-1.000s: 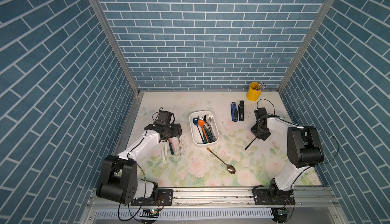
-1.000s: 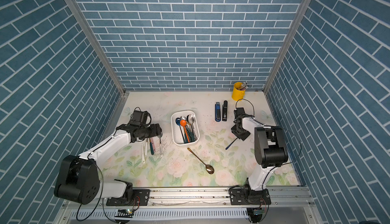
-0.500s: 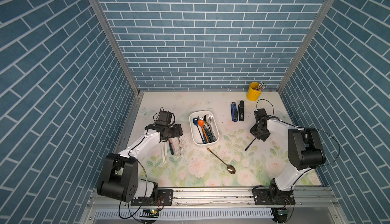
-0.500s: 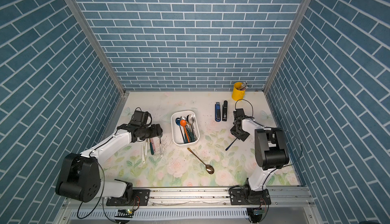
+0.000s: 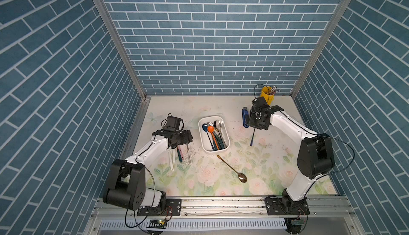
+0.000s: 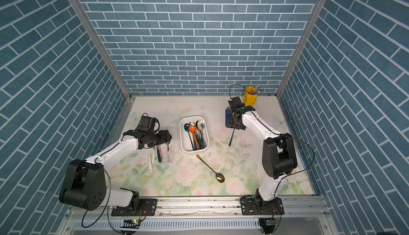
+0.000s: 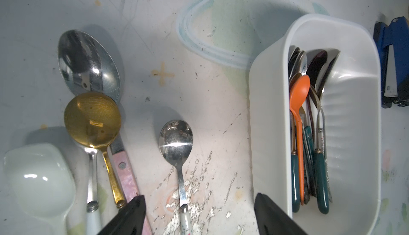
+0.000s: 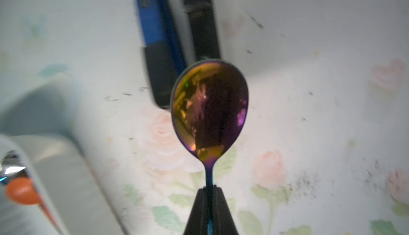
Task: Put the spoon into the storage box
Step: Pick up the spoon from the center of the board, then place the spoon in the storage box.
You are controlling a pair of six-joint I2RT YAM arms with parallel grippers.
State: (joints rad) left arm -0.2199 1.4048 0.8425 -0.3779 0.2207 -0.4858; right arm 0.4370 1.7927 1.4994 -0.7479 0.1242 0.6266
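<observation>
Next, the right gripper moves sideways over the storage box's side onto the silver spoon's bowl at the box's far end and releases, because spoon handles there also point frontward.
My right gripper [image 8: 209, 188] is shut on the neck of an iridescent purple-blue spoon [image 8: 209, 112]. In both top views its thin handle [image 5: 252, 137] [image 6: 231, 137] juts out of the gripper [image 5: 256, 123] toward the front. The storage box [image 5: 201, 137] [image 6: 182, 136], a white tray, lies mid-table to the left of that gripper, with several spoons in it. My left gripper [image 7: 199, 197] stands open over a small silver spoon [image 7: 176, 138], just left of the box wall [image 7: 269, 112].
A gold spoon [image 5: 231, 168] lies in front of the box. Several more spoons [image 5: 177, 154] lie under the left gripper. A blue stapler [image 5: 245, 117] and a black one [image 8: 199, 19] lie beside the right gripper, and a yellow cup [image 5: 266, 94] stands behind it.
My right gripper has carried the iridescent spoon to the left and toward the back, nearer the staplers. The left arm has not moved.
</observation>
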